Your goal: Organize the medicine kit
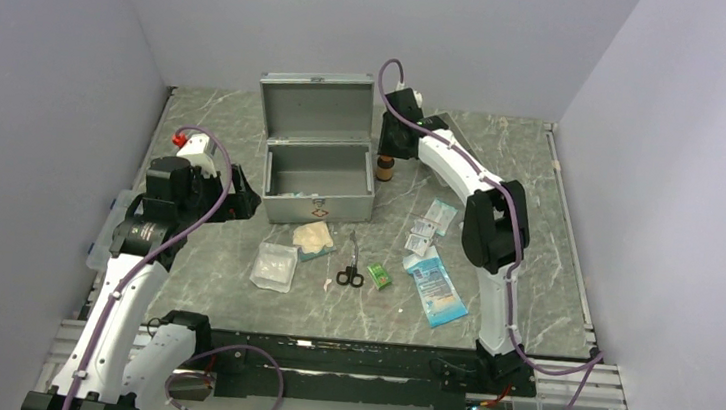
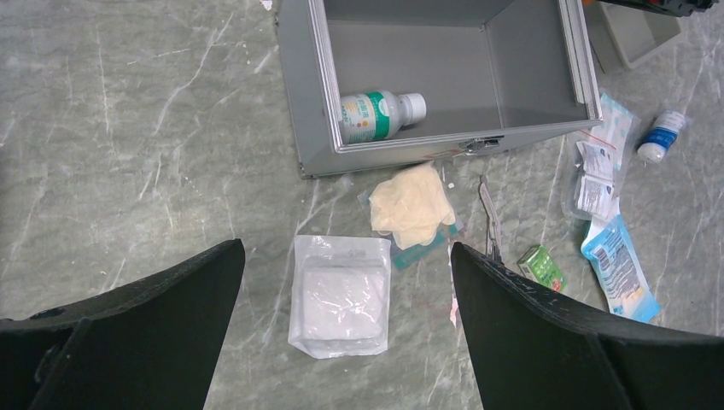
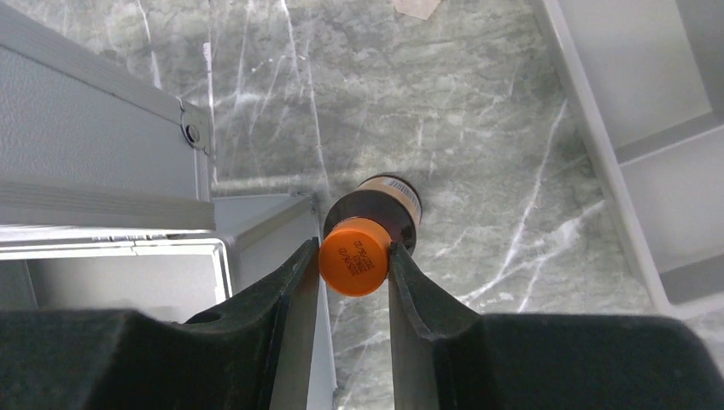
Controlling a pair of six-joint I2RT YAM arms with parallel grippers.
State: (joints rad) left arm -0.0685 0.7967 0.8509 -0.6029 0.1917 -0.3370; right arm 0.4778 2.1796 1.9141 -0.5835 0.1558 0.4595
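I will next lift my right gripper over the kit's end, tilt and lower it to release on the kit's bare bottom between white bottle and lid [image 1: 296, 172].
The medicine kit [image 1: 317, 199] stands open in the middle of the table with its lid [image 1: 316, 108] upright. A white bottle with a green label [image 2: 376, 114] lies inside it. My right gripper [image 3: 352, 254] is shut on the orange cap of a brown bottle [image 3: 376, 213], which stands upright just off the kit's right end [image 1: 383, 170]. My left gripper [image 2: 346, 248] is open and empty, hovering left of the kit [image 1: 244, 204] above a clear gauze packet [image 2: 340, 295].
In front of the kit lie cream gloves [image 2: 414, 205], scissors [image 1: 351, 264], a small green box [image 1: 378, 276], a blue packet [image 1: 436, 288], sachets [image 1: 422, 236] and a small white bottle [image 2: 662, 137]. A grey divided tray [image 3: 649, 128] sits right of the brown bottle.
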